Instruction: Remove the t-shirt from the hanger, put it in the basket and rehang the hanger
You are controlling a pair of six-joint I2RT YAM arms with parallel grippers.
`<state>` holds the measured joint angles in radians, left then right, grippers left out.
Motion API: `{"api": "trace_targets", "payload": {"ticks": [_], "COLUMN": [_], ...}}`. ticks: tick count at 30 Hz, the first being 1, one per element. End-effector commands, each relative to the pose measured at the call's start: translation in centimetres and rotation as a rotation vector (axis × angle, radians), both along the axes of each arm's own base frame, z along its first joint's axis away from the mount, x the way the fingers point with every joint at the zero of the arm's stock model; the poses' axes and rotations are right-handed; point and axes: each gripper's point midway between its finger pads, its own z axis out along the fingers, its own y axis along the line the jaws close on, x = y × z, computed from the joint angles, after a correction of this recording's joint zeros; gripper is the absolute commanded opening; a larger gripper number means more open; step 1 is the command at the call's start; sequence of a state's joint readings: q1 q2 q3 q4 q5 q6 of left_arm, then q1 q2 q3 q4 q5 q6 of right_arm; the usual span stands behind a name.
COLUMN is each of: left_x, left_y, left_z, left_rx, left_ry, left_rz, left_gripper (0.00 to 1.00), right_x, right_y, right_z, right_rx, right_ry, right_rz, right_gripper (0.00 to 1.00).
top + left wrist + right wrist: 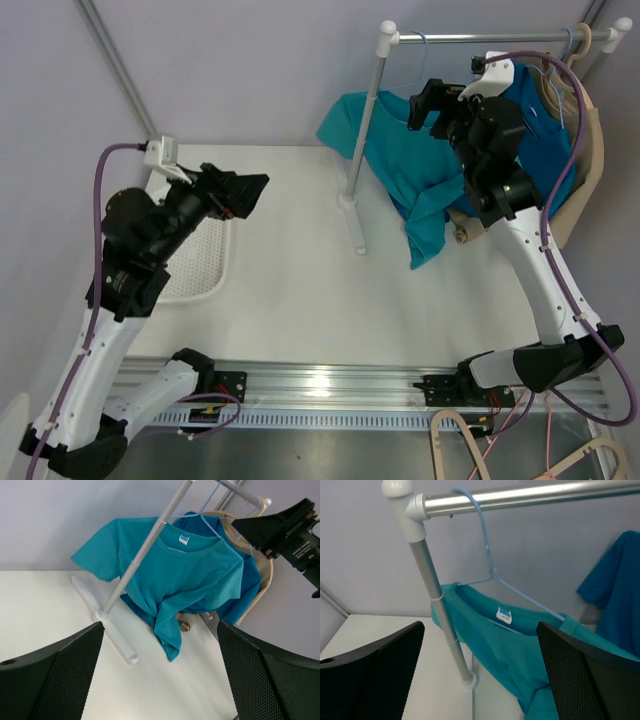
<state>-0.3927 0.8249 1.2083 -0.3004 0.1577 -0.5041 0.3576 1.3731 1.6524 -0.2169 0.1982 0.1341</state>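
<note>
The light blue hanger's neck is bare between the rack's bar [480, 38] and the t-shirt's collar, so I will move my open right gripper outward until its fingers are on both sides of the neck, then close it.
A teal t-shirt [400, 165] hangs on a light blue wire hanger [492, 565] from the rack's rail [480, 38]; it also shows in the left wrist view [175, 575] and the right wrist view [520, 650]. Its lower part is bunched and its hem reaches down toward the table. My right gripper [428, 105] is open and empty, just right of the shirt's collar, near the rail. My left gripper [245, 195] is open and empty over the table's left side, well away from the shirt.
The rack's white post [362, 150] and foot [352, 225] stand mid-table. A darker blue shirt [545, 140] and a beige garment [590, 170] hang further right on the rail. A white tray [195, 265] lies at the left.
</note>
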Motion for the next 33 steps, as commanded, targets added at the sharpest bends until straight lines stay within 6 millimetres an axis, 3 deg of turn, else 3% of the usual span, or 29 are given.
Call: {"api": "trace_targets", "payload": {"ticks": [1,2,6,7,8,9,10,14,21,27,29,30,33], "left_x": [-0.4,0.5,0.7,0.7,0.6,0.5,0.5,0.4,0.6,0.9,1.1,1.2,1.4], "left_y": [-0.5,-0.9,-0.9,-0.8,-0.7,-0.6,-0.5,-0.3,0.2,0.4,0.3,0.3,0.3], "left_z": [3.2,3.6,4.0,4.0,4.0,3.5,3.4,2.5,2.5,2.1,1.8,1.6,1.4], "left_rx": [0.029,0.043,0.065,0.063,0.062,0.064,0.069,0.082,0.09,0.102,0.108,0.11,0.11], "left_ry": [0.005,0.025,0.022,0.018,0.013,0.017,0.014,0.015,0.002,0.002,0.009,0.016,0.021], "left_rz": [-0.035,-0.038,-0.036,-0.034,-0.031,-0.028,-0.021,-0.016,0.014,0.028,0.029,0.03,0.03], "left_gripper": [1.0,0.99,0.99,1.0,1.0,1.0,1.0,1.0,0.99,0.99,0.99,0.99,0.99], "right_x": [0.9,1.0,3.1,4.3,4.5,4.7,5.8,7.8,9.0,9.5,10.2,10.3,11.1], "right_y": [-1.8,-1.8,-2.5,-3.8,-2.9,-3.1,-3.4,-3.6,-0.4,0.3,0.8,0.9,1.2], "right_z": [1.9,2.7,2.8,2.2,1.6,2.3,1.1,-0.2,-1.2,-1.4,-2.4,-1.8,-2.6], "right_rx": [-0.105,-0.118,-0.122,-0.117,-0.088,-0.07,-0.053,-0.04,-0.04,-0.041,-0.035,-0.038,-0.043], "right_ry": [-0.026,-0.034,-0.035,-0.015,0.013,0.006,0.038,0.054,0.049,0.043,0.069,0.058,0.075], "right_rz": [-0.08,-0.06,-0.026,-0.025,0.066,0.092,0.138,0.203,0.444,0.492,0.518,0.521,0.534], "right_gripper": [0.99,0.99,1.0,0.99,0.99,0.99,0.96,0.9,0.9,0.9,0.85,0.79,0.58]}}
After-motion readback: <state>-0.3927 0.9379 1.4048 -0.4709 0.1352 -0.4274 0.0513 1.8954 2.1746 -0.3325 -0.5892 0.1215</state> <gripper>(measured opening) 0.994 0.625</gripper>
